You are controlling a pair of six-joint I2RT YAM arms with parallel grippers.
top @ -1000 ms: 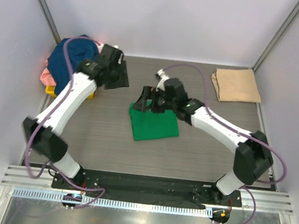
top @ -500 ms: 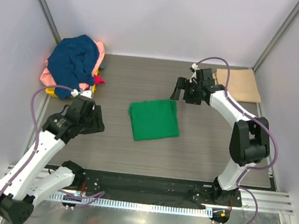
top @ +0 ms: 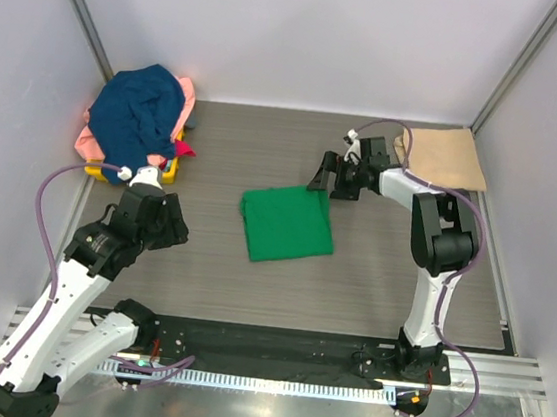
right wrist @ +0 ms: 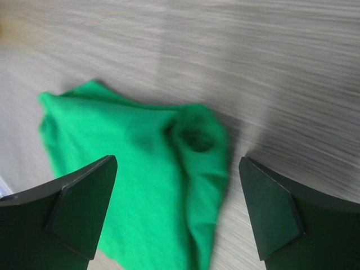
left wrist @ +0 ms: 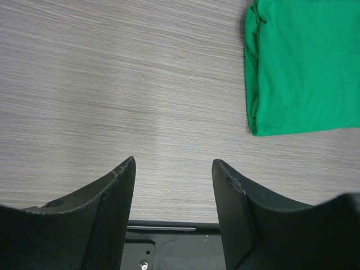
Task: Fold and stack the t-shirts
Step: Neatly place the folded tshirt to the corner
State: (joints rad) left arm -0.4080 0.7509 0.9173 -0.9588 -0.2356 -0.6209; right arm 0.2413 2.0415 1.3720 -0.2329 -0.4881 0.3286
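Observation:
The green t-shirt's puckered corner lies between my right gripper's open fingers, so the gripper draws back and to the left in the top view onto it next.
A bright green t-shirt (top: 287,226) lies folded in a rough square at mid-table. My right gripper (top: 330,179) hovers open just beyond its far right corner. In the right wrist view the green cloth (right wrist: 140,185), with a puckered fold, lies under the wide-open right gripper (right wrist: 177,163), nothing gripped. A tan t-shirt (top: 443,157) lies folded at the back right. More t-shirts sit in a heap at the back left, navy blue (top: 137,110) on top of pink and red, in a yellow bin. My left gripper (top: 161,223) is open over bare table at the near left, with the green shirt (left wrist: 304,67) off to its side.
Pale walls with metal corner posts (top: 80,5) close in the wooden table (top: 224,152) on three sides. A black base rail (top: 273,344) runs along the near edge. The right arm's elbow (top: 442,232) stands right of the green shirt, in front of the tan one.
My left arm has drawn back from the back-left heap to the near left. My right gripper came down from above the green shirt's far edge, swung right, then came back a little, opening wider.

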